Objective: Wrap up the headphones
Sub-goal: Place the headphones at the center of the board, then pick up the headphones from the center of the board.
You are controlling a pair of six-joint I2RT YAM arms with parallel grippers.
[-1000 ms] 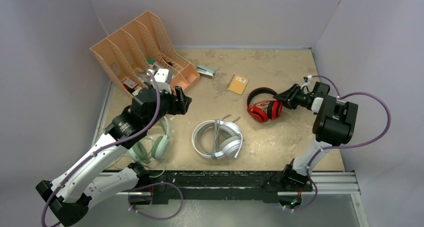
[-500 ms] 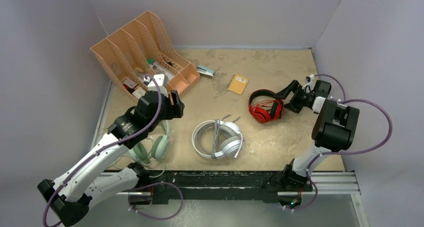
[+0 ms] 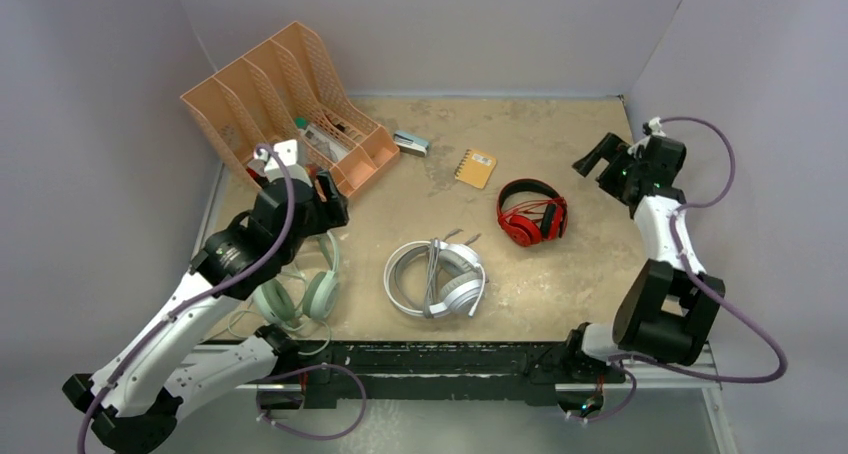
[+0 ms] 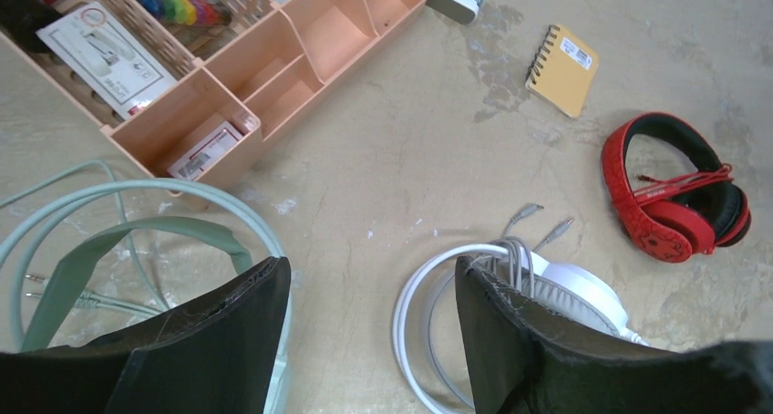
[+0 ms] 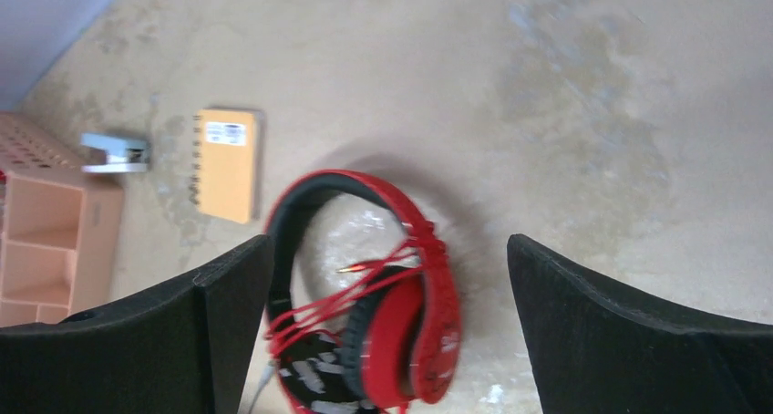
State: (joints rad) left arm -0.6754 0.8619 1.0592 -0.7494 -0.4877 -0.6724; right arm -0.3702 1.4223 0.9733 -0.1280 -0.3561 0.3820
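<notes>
My right gripper moves to the left in the top view and down onto the mint band's side (image 3: 334, 252) by the white pair next, as mint cord lies loose.
Three headphones lie on the table. The red and black pair (image 3: 531, 214) has its red cord wound across the band and lies free in the right wrist view (image 5: 428, 332). The white pair (image 3: 437, 277) has grey cord looped over its band (image 4: 583, 291). The mint-green pair (image 3: 300, 292) lies near the left arm with loose cord beside it (image 4: 137, 222). My left gripper (image 3: 330, 199) hovers open above bare table between the mint and white pairs (image 4: 371, 268). My right gripper (image 3: 598, 159) is raised right of the red pair, open wide and empty (image 5: 390, 245).
A peach desk organiser (image 3: 285, 99) with papers and small items stands at the back left, just beyond my left gripper. A stapler (image 3: 411, 143) and a small yellow spiral notebook (image 3: 476, 167) lie at the back centre. Grey walls close in on three sides.
My right gripper opened, let go of the red headphones and drew back up to the far right. My left gripper pulled back left toward the organiser, staying open.
</notes>
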